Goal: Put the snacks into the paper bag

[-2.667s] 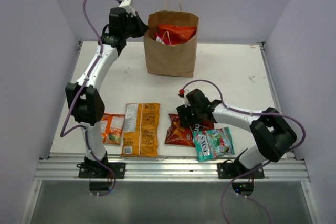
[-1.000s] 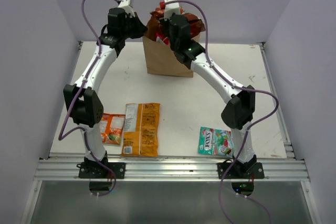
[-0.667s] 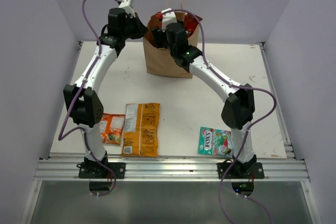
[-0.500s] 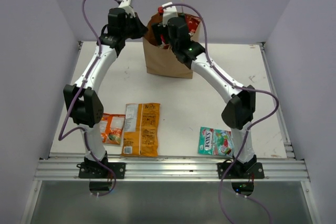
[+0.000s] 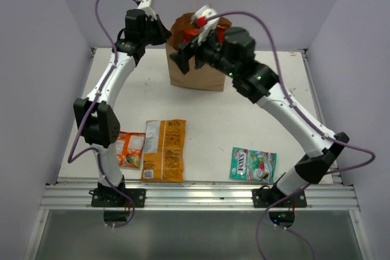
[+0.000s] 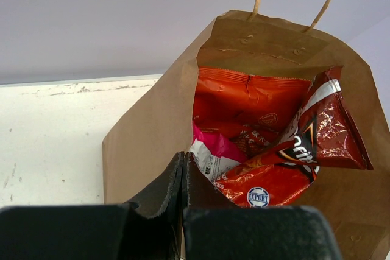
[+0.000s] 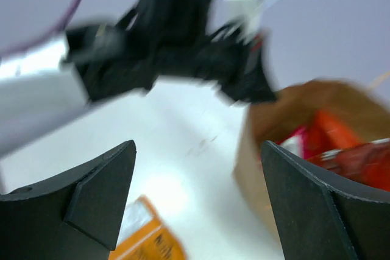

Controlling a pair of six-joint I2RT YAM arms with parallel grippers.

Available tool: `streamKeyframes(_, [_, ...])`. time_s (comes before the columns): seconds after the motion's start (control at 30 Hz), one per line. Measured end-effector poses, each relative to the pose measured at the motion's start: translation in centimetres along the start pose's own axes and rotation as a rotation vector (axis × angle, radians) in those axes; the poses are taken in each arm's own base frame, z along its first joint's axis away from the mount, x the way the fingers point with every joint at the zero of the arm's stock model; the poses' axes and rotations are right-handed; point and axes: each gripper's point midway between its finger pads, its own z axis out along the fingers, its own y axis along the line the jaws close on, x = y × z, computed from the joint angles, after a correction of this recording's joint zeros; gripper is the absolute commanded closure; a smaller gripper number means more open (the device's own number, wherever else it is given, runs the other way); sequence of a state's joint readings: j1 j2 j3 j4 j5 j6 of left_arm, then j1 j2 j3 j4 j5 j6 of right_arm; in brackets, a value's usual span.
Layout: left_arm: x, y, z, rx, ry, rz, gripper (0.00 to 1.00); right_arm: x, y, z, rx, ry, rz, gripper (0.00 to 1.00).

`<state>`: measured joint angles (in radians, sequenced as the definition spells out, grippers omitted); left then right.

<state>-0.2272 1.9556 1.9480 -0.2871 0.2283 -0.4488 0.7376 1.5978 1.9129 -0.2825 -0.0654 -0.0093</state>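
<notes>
My right gripper should next move back and down onto the packet's middle (image 5: pixel 165 147). The tall yellow-orange packet is still lying flat on the tabletop outside the bag (image 5: pixel 195 78).
The brown paper bag (image 5: pixel 195 78) stands upright at the back of the table. My left gripper (image 6: pixel 183 172) is shut on its left rim. Inside the paper bag (image 6: pixel 152 132) lie a red packet (image 6: pixel 250 95), a pink-silver packet (image 6: pixel 213 150) and the dark red Doritos packet (image 6: pixel 323 132). My right gripper (image 5: pixel 186 56) hangs open and empty in front of the bag's mouth. On the table lie a small orange packet (image 5: pixel 130 149), a tall yellow-orange packet (image 5: pixel 164 149) and a teal-green packet (image 5: pixel 253 164). The right wrist view is blurred; it shows its open gripper (image 7: pixel 198 193), the bag (image 7: pixel 259 150) and the yellow-orange packet (image 7: pixel 149 242).
The table (image 5: pixel 262 101) is walled on the left, right and back. An aluminium rail (image 5: pixel 195 196) carrying both arm bases runs along the near edge. The right arm's elbow reaches out over the table's right side.
My right gripper opened and left the Doritos packet in the bag. It then pulled back out to the bag's front, and its elbow swung right. The left gripper has not moved.
</notes>
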Motion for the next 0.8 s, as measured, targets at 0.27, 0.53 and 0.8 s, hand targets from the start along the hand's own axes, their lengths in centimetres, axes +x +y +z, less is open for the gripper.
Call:
streamKeyframes(0.27, [0.0, 0.0, 0.0, -0.001, 0.0, 0.005, 1.0, 27.1, 14.1, 0.6, -0.339, 0.629, -0.049, 0.13])
streamKeyframes(0.53, [0.0, 0.1, 0.0, -0.001, 0.0, 0.007, 1.0, 36.3, 15.5, -1.8, -0.395, 0.849, -0.061, 0.13])
streamKeyframes(0.8, [0.2, 0.0, -0.5, -0.003, 0.004, 0.007, 1.0, 43.7, 16.0, -2.3, -0.404, 0.977, -0.066, 0.13])
